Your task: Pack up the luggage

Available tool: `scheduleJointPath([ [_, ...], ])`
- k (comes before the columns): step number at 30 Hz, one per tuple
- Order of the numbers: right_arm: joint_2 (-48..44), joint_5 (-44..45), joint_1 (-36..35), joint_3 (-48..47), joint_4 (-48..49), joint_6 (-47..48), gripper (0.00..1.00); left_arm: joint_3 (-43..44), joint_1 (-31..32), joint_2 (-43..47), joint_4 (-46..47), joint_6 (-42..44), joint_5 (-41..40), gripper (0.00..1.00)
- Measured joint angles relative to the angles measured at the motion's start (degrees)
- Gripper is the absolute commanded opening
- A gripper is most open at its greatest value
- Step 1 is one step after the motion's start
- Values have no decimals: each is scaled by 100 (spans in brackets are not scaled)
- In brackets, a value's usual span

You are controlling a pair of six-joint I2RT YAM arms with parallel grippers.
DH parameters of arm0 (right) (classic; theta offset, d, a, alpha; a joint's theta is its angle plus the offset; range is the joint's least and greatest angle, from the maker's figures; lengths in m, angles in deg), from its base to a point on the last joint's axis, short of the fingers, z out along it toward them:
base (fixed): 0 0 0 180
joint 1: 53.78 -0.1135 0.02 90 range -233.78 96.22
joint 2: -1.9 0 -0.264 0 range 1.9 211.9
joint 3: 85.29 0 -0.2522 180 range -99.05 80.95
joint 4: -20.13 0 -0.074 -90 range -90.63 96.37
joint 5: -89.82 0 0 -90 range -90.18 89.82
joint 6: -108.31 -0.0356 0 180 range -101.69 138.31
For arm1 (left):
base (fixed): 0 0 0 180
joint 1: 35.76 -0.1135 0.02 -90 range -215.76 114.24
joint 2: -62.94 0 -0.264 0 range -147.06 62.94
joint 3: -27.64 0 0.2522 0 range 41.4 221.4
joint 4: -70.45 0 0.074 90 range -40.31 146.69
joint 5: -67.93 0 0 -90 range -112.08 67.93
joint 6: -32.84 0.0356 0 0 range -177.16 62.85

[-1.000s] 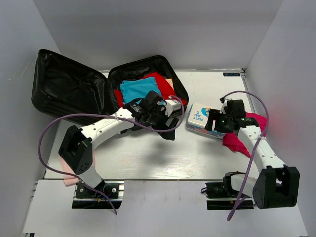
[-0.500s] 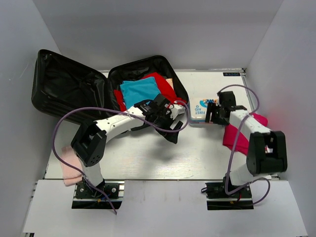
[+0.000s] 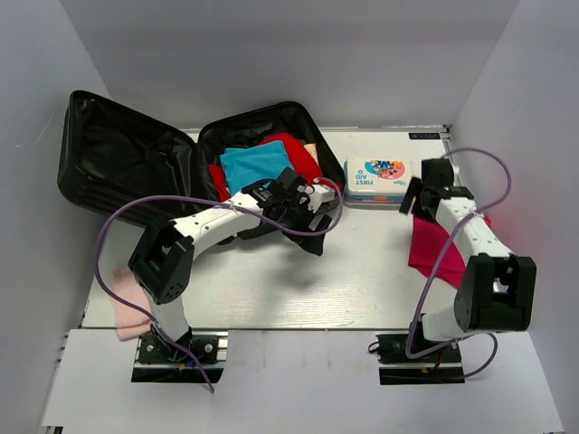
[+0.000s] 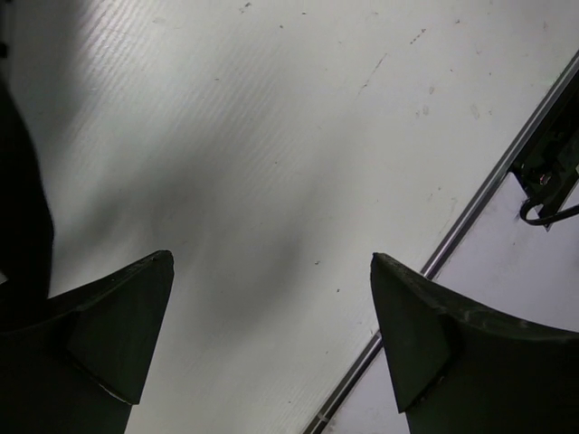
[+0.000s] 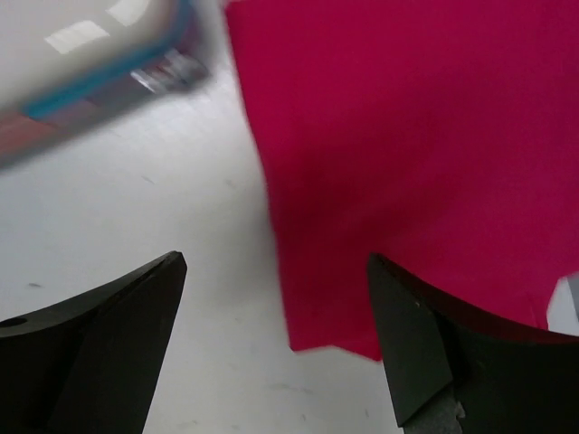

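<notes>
The robot's right gripper should next go down again onto the magenta cloth's near corner [image 3: 415, 261] [image 5: 313, 325], which is below the gripper and back toward the base, where bare tabletop borders the cloth's edge.
The luggage [image 3: 127, 163] lies open at the back left, with its lid flat to the left. Its right shell [image 3: 317, 145] holds red, teal and peach clothes. My left gripper [image 3: 308, 212] hovers at the shell's front rim; in the left wrist view it [image 4: 271, 260] is open over bare table with nothing between the fingers. My right gripper [image 3: 414, 201] stands open just right of a first-aid tin [image 3: 377, 181]. In the right wrist view it [image 5: 276, 259] hangs over the edge of a magenta cloth [image 5: 407, 136], with the tin [image 5: 90, 63] at the top left.
The black edge of the luggage shows dark at the left wrist view's left edge [image 4: 23, 208]. The magenta cloth [image 3: 432, 249] spreads under the right arm. A pale pink cloth [image 3: 127, 303] lies near the left base. Walls enclose the table.
The right gripper carried the first-aid tin back toward the luggage's right side, let go of it and pulled away to the right. The left arm barely shifted.
</notes>
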Motion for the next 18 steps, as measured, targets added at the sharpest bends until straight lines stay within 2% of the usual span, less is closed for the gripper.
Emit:
scheduleJointPath([
  [5, -175, 339, 131, 734, -704, -363, 87, -2, -245, 52, -116, -44, 11, 100],
  [9, 57, 291, 151, 1019, -732, -498, 87, -61, -514, 350, -162, -61, 24, 100],
  [13, 452, 249, 157, 1231, -595, -551, 78, -319, -796, 909, -155, -101, -66, 100],
  [16, 514, 247, 160, 1213, -435, -579, 57, -636, -951, 1255, -181, -168, -133, 100],
  [17, 520, 251, 157, 1220, -391, -579, 41, -739, -977, 1331, -190, -197, -166, 100],
  [18, 531, 256, 157, 1237, -332, -584, 32, -822, -994, 1384, -208, -214, -192, 100],
])
